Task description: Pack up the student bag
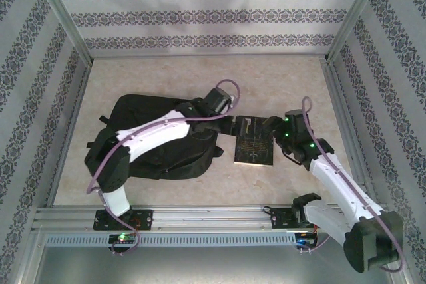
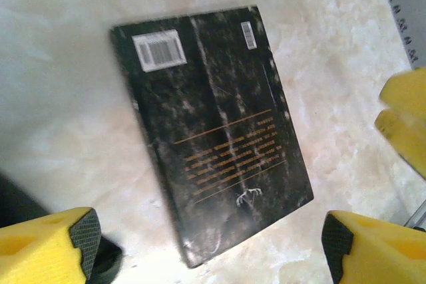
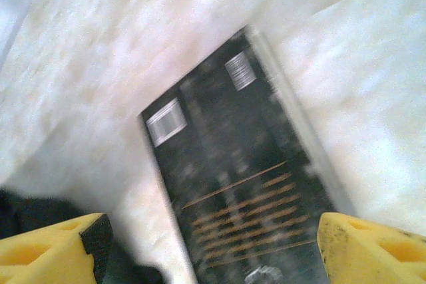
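The rim of the book's cover lies free along the pale pages. My right gripper should go down there next, with open fingers on both sides of the book's long edge away from the bag.
The student bag, a soft black backpack, lies flat on the left half of the table, with my left arm stretched over it. To its right a black book with orange lines and a white barcode label lies flat on the tabletop. My left gripper hovers at the book's far left corner and my right gripper at its far right corner. In the left wrist view the book lies below the open left gripper. Blurred, the book also lies under the open right gripper. Neither gripper holds anything.
Patterned walls and metal posts enclose the marbled table. An aluminium rail runs along the near edge between the arm bases. The right gripper's yellow fingers show at the right of the left wrist view. A dark bit of bag shows low left.
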Controlling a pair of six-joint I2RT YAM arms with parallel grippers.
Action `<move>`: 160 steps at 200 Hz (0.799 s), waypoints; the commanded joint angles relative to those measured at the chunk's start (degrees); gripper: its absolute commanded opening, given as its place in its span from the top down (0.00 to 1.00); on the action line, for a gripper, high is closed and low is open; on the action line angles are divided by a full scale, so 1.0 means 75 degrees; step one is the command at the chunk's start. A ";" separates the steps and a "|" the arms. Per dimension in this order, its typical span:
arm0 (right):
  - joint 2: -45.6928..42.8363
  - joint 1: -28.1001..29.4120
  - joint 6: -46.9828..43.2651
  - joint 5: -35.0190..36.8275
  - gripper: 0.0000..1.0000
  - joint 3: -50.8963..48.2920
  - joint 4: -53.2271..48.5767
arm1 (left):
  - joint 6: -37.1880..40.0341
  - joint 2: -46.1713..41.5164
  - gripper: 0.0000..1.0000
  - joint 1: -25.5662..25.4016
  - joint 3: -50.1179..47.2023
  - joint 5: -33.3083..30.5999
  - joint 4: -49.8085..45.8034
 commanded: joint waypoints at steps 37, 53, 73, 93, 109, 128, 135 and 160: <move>0.1216 -0.1384 -0.1275 -0.1165 0.19 -0.0544 0.0746 | -0.1403 0.1762 0.00 -0.0430 0.0989 -0.0653 -0.0367; 0.1630 -0.1380 -0.1527 -0.1539 0.19 -0.0369 0.1049 | -0.1482 0.1982 0.00 -0.0424 0.0934 -0.0739 -0.0327; 0.2141 -0.1367 -0.1735 -0.1790 0.21 -0.0120 0.1176 | -0.1712 0.2037 0.00 -0.0375 0.0594 -0.0719 0.0013; 0.2713 -0.1375 -0.1844 -0.2110 0.23 0.0062 0.1276 | -0.2086 0.2017 0.00 -0.0215 0.0026 -0.0273 0.0761; 0.3197 -0.1339 -0.1862 -0.2620 0.28 0.0135 0.1507 | -0.2254 0.2036 0.00 -0.0106 -0.0360 0.0123 0.1395; 0.3634 -0.1153 -0.1976 -0.2770 0.33 0.0260 0.1583 | -0.2332 0.2086 0.03 -0.0018 -0.0621 0.0574 0.1929; 0.3759 -0.1051 -0.2036 -0.2762 0.34 0.0298 0.1598 | -0.2334 0.2116 0.06 0.0014 -0.0669 0.0705 0.2042; 0.4070 -0.0847 -0.2043 -0.2839 0.37 0.0280 0.1719 | -0.2351 0.2166 0.16 0.0107 -0.0829 0.1024 0.2417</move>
